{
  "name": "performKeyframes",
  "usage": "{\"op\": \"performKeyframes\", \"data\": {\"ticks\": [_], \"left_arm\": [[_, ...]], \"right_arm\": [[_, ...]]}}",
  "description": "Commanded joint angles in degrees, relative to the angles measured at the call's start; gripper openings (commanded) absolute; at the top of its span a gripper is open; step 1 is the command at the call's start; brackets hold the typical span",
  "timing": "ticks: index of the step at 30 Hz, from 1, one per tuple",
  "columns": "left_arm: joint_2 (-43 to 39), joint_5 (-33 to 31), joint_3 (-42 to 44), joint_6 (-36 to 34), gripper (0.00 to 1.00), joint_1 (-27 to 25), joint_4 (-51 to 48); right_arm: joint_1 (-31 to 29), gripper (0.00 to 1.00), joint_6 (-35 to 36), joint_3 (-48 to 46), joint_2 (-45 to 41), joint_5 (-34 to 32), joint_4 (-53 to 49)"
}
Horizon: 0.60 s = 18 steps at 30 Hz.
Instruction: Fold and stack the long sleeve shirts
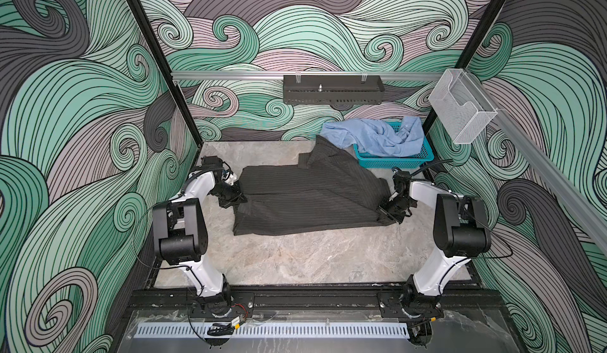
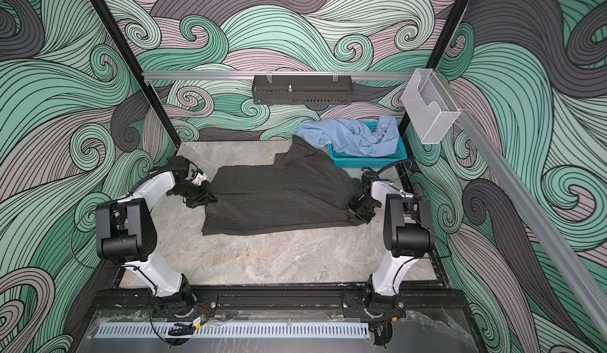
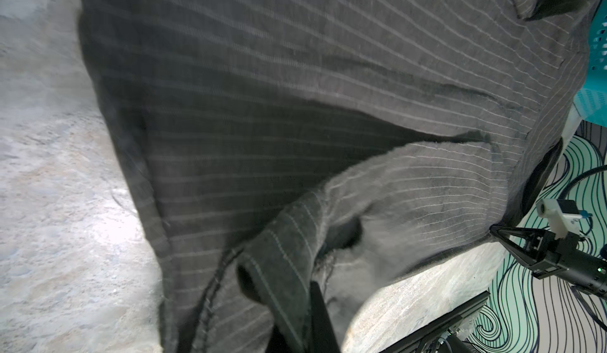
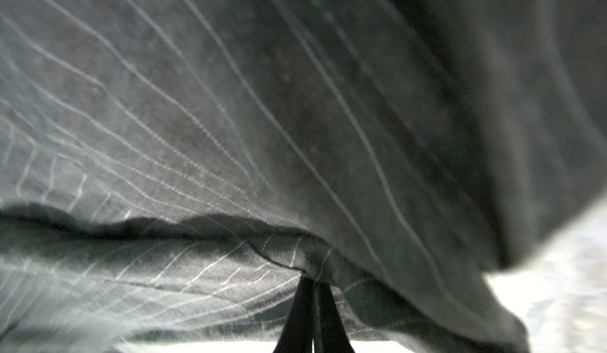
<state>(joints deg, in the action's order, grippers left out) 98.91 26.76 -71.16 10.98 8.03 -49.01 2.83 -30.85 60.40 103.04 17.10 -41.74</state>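
My left gripper lowers the pinched fold onto the shirt's flat lower layer (image 1: 243, 208) (image 3: 201, 261) just below and releases it next, since that fold still stands raised.
The dark charcoal pinstriped shirt (image 1: 305, 193) (image 2: 279, 200) lies spread across the middle of the marble table, one part running back toward the basket. My left gripper (image 1: 241, 200) (image 2: 212, 199) is shut on the shirt's left edge; in the left wrist view a fold of the striped cloth (image 3: 289, 269) is pinched between the fingers. My right gripper (image 1: 384, 211) (image 2: 352, 210) is shut on the shirt's right edge, where the cloth (image 4: 308, 259) bunches at the closed fingertips (image 4: 323, 305). The light blue shirt (image 1: 377, 136) (image 2: 354, 136) lies crumpled in and over the basket.
The teal perforated basket (image 1: 417, 157) (image 2: 391, 157) stands at the back right of the table (image 1: 312, 256). A black metal tray (image 1: 331, 88) and a white wire mesh holder (image 1: 463, 108) hang from the frame rails. Patterned walls enclose three sides.
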Motion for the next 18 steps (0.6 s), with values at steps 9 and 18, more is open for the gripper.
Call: {"op": "performKeyframes", "data": {"ticks": [9,18], "left_arm": [[5.2,-11.6,-3.0,-1.5,0.16,-1.5,-6.6],[-7.1,-15.1,-7.3,-1.1,0.54,-4.7,-10.6]], "right_arm": [[-0.2,0.08,-0.6,-1.8,2.0,-3.1,1.4],[-5.2,0.32,2.3,3.6,-7.6,-3.6,-5.6]]}}
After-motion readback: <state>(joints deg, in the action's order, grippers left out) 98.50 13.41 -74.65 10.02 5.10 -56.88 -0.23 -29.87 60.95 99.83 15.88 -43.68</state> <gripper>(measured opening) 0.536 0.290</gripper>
